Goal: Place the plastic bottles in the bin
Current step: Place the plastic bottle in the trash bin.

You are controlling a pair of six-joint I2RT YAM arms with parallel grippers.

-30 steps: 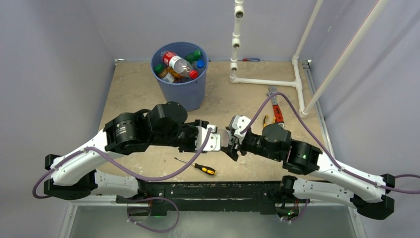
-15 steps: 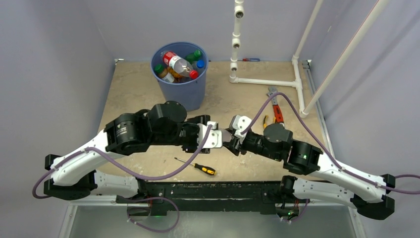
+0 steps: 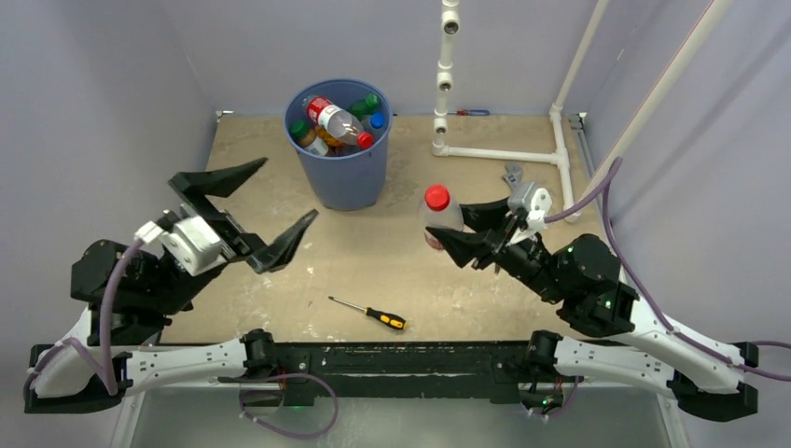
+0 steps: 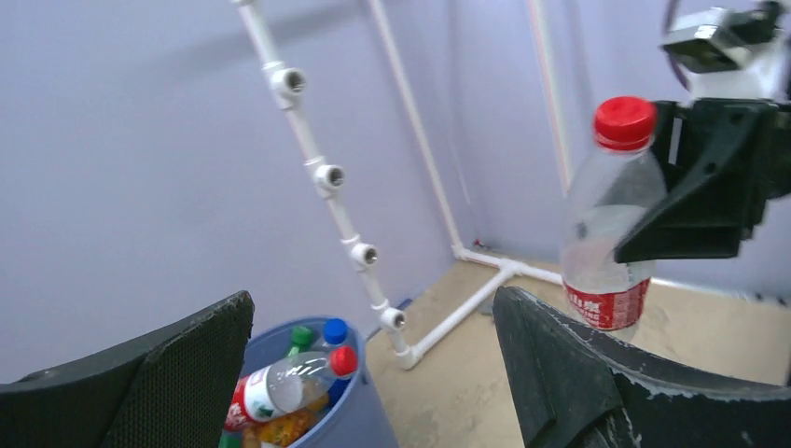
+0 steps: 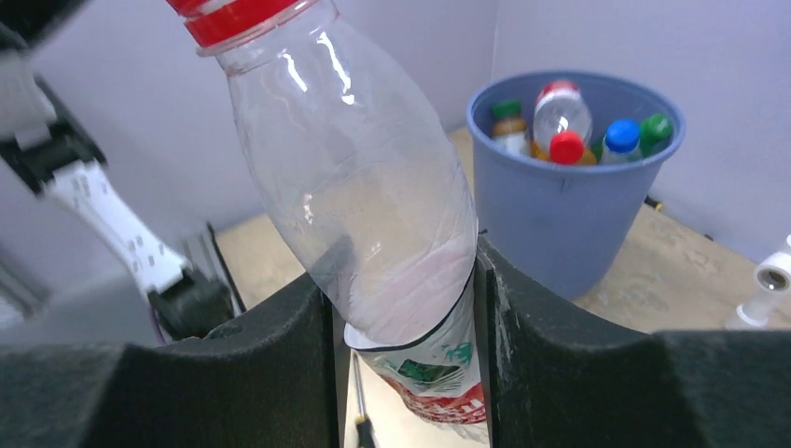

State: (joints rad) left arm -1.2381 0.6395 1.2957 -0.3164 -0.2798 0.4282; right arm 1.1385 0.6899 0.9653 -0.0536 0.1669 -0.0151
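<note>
The bottle in my right gripper goes outward and to the left in the top view next, over the blue bin's opening (image 3: 338, 119) (image 5: 576, 122), as it still hangs outside the bin's rim.
A clear plastic bottle (image 3: 438, 217) with a red cap and red label stands upright above the table's middle right. My right gripper (image 3: 450, 222) is shut on its lower body. In the right wrist view the bottle (image 5: 364, 187) fills the gap between both black fingers (image 5: 280, 355). My left gripper (image 3: 290, 187) hangs wide open and holds nothing, left of the blue bin (image 3: 340, 182). Through its jaws I see the bin (image 4: 359, 420), and to the right of them the held bottle (image 4: 611, 224). Several bottles (image 3: 338, 119) lie in the bin, a red-capped one (image 4: 289, 383) on top.
A yellow-and-black-handled screwdriver (image 3: 368, 313) lies near the table's front edge. A white pipe frame (image 3: 504, 154) stands at the back right, and it rises behind the bin in the left wrist view. A wrench's grey head (image 3: 512, 173) shows behind the right gripper.
Both grippers were together at the table's middle. The left one has opened wide and drawn back to the left. The right one has closed and pulled back right, with the bottle now visible in it.
</note>
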